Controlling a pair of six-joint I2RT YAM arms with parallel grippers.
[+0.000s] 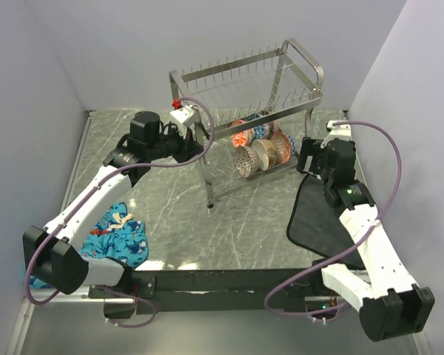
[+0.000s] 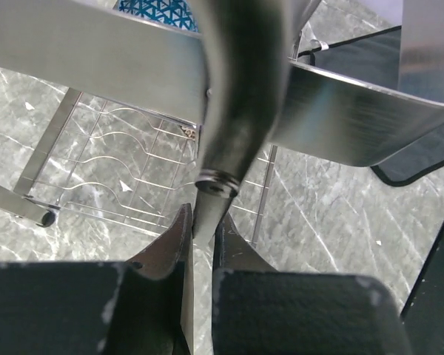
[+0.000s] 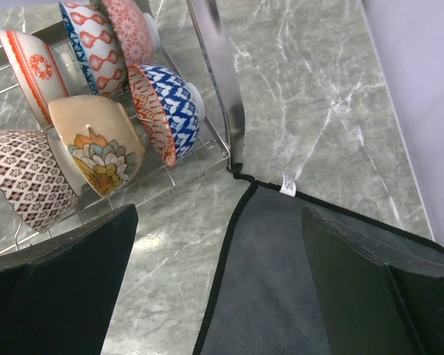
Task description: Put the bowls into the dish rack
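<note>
My left gripper pushes the leg of the rack outward toward bare tabletop to the gripper's left in the top view next and releases, as the rack is crooked.
The dish rack (image 1: 244, 74) stands at the back middle of the table, a tall steel wire frame. Several bowls (image 1: 263, 144) lean on edge in its lower tier. The right wrist view shows a blue-patterned bowl (image 3: 174, 107), a cream one with a flower (image 3: 96, 144), a brown-patterned one (image 3: 22, 174) and a red-orange one (image 3: 29, 66). My left gripper (image 1: 200, 146) is at the rack's left front leg, and its jaws (image 2: 202, 222) are shut on that steel leg (image 2: 233, 111). My right gripper (image 1: 308, 157) hangs open beside the rack's right end, nothing between its fingers (image 3: 220, 222).
A dark grey mat (image 1: 314, 214) lies on the right of the table, its corner touching the rack's leg (image 3: 214, 66). A blue printed cloth (image 1: 118, 237) is bunched at the front left by the left arm's base. Walls close in at left, right and back.
</note>
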